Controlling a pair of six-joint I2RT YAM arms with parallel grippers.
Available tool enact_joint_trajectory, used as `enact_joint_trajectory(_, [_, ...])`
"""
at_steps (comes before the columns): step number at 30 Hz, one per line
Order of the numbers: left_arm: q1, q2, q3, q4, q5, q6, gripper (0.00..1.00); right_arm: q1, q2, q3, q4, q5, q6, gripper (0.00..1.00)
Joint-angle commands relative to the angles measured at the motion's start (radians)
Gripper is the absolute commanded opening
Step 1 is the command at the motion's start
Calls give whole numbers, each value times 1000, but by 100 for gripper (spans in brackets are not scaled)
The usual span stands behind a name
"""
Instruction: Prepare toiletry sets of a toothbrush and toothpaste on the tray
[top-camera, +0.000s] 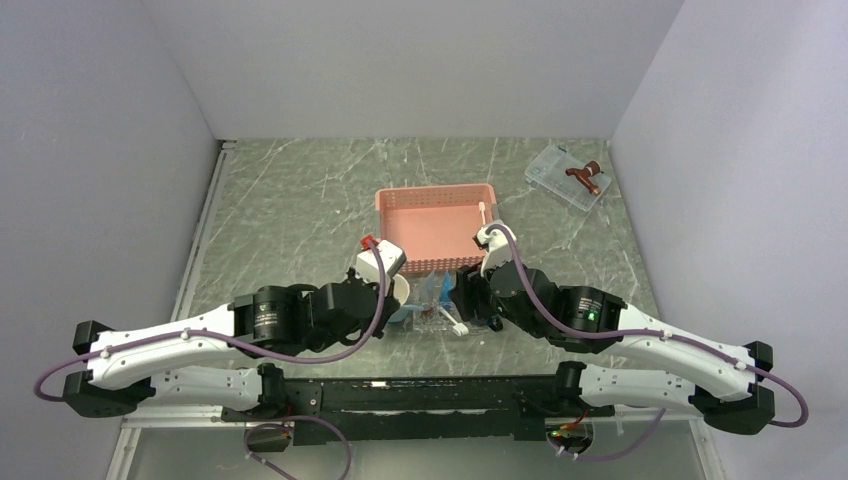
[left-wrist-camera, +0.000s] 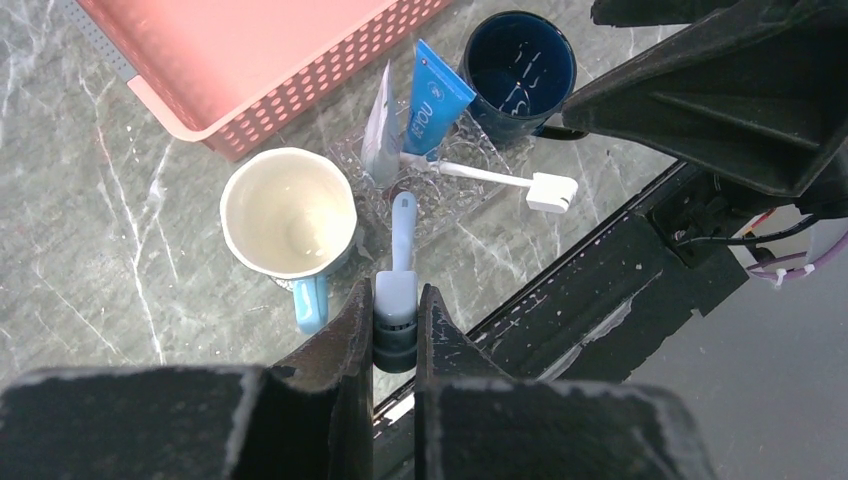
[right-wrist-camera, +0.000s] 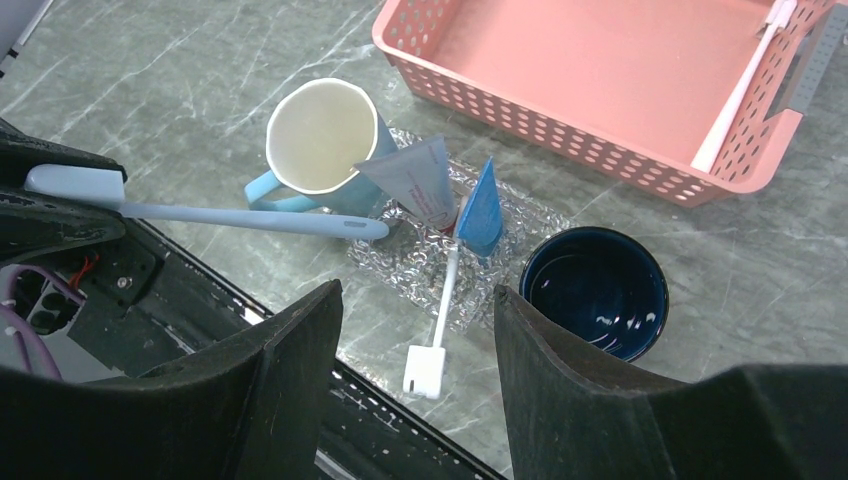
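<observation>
My left gripper will go to the right in the top view and down, releasing the toothbrush on the tray (top-camera: 437, 318) beside the grey-white tube, which still lacks one.
My left gripper (left-wrist-camera: 395, 298) is shut on the thick end of a pale toothbrush (left-wrist-camera: 402, 235). Its far end reaches over the clear tray (left-wrist-camera: 470, 165). The same toothbrush (right-wrist-camera: 250, 216) shows in the right wrist view, held level above the table. On the tray lie a blue toothpaste tube (left-wrist-camera: 436, 95), a grey-white tube (left-wrist-camera: 381, 130) and a white toothbrush (left-wrist-camera: 500, 178) whose end sticks out past the tray's near edge. My right gripper (right-wrist-camera: 415, 300) is open and empty above that end (right-wrist-camera: 425, 370). In the top view both grippers crowd the tray (top-camera: 437, 318).
A cream-inside, light blue mug (left-wrist-camera: 288, 212) stands left of the tray and a dark blue mug (left-wrist-camera: 520, 70) right of it. The pink basket (right-wrist-camera: 600, 80) behind holds one more toothbrush (right-wrist-camera: 742, 95). A small clear box (top-camera: 565, 178) sits far right.
</observation>
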Motion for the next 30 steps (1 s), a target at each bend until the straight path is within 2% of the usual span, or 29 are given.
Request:
enact_joint_trajectory(1, [-7, 15, 28, 61, -35, 27, 0, 0, -10, -5, 14, 19, 1, 59])
enact_joint_trajectory(30, [-7, 207, -1, 146, 1, 16, 0, -3, -49, -61, 18, 23, 23, 59])
